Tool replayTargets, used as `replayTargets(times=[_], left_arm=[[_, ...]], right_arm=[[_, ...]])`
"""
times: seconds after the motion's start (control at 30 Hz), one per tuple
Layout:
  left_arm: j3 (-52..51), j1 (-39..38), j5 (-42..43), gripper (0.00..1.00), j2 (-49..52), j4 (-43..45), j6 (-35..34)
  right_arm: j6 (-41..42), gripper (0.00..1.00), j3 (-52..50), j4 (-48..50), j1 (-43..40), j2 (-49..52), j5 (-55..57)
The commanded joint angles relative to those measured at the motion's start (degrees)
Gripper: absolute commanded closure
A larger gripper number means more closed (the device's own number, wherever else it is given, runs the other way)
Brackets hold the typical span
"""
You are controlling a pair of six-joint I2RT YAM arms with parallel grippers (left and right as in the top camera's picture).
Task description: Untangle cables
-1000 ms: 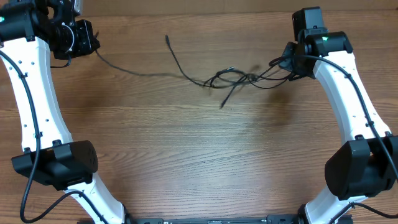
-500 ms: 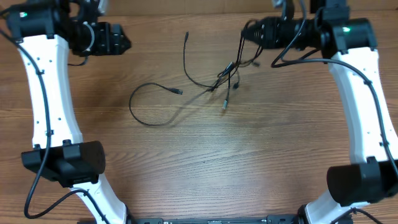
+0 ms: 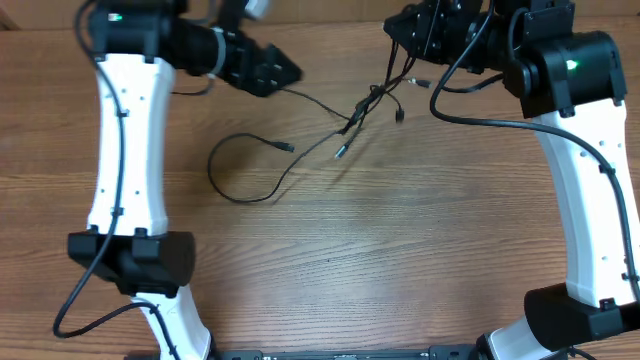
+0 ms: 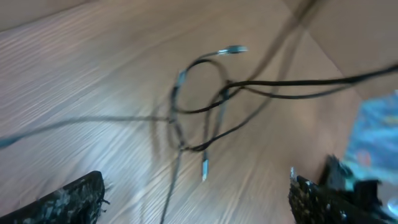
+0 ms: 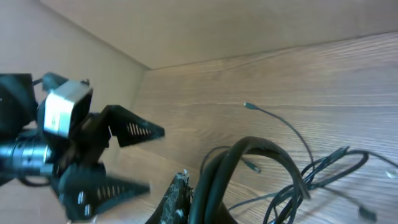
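Next, my left gripper moves to the right in the overhead view and down onto thin cord at the knot's near end [image 3: 351, 123] [image 4: 179, 142], because cords hang in loose, open loops there.
The cables [image 3: 362, 104] are thin black cords knotted together at the back middle of the table. One strand lies off to the left in a loose loop [image 3: 238, 172] ending in a small plug [image 3: 288, 148]. Other strands rise from the knot to my right gripper [image 3: 408, 30], which is shut on them at the far edge. In the right wrist view the gripper [image 5: 198, 194] holds dark cord against one finger [image 5: 181, 190]. My left gripper [image 3: 284, 74] is open just left of the knot, holding nothing. Its wrist view shows the knot [image 4: 200, 113] ahead of the spread fingers [image 4: 73, 200].
The wooden table [image 3: 400, 250] ends close behind both grippers. Thick black arm wires hang along the right arm [image 3: 470, 70]. Both arm bases stand at the near edge, left [image 3: 130, 262] and right [image 3: 570, 312].
My left gripper opened and let go of a cable end, which dropped into a loop, then swung right toward the knot. My right gripper carried its strands back and left, lifting the tangle.
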Motion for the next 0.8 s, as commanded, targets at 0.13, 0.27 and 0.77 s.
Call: replayTargets(times=[0.13, 0.27, 0.77], left_arm=[[0.07, -7.8, 4.13, 0.15, 6.8, 0.74, 9.57], [0.04, -10.38, 5.46, 0.22, 10.43, 0.68, 11.67], [0.02, -11.45, 8.11, 0.39, 23.76, 6.1, 10.67]], right_arm=[[0.26, 0.96, 1.57, -2.16, -0.09, -1.33, 1.6], [0.28, 0.96, 1.57, -2.21, -0.07, -1.33, 1.51], [-1.25, 0.96, 1.57, -3.93, -0.07, -1.33, 0.48]])
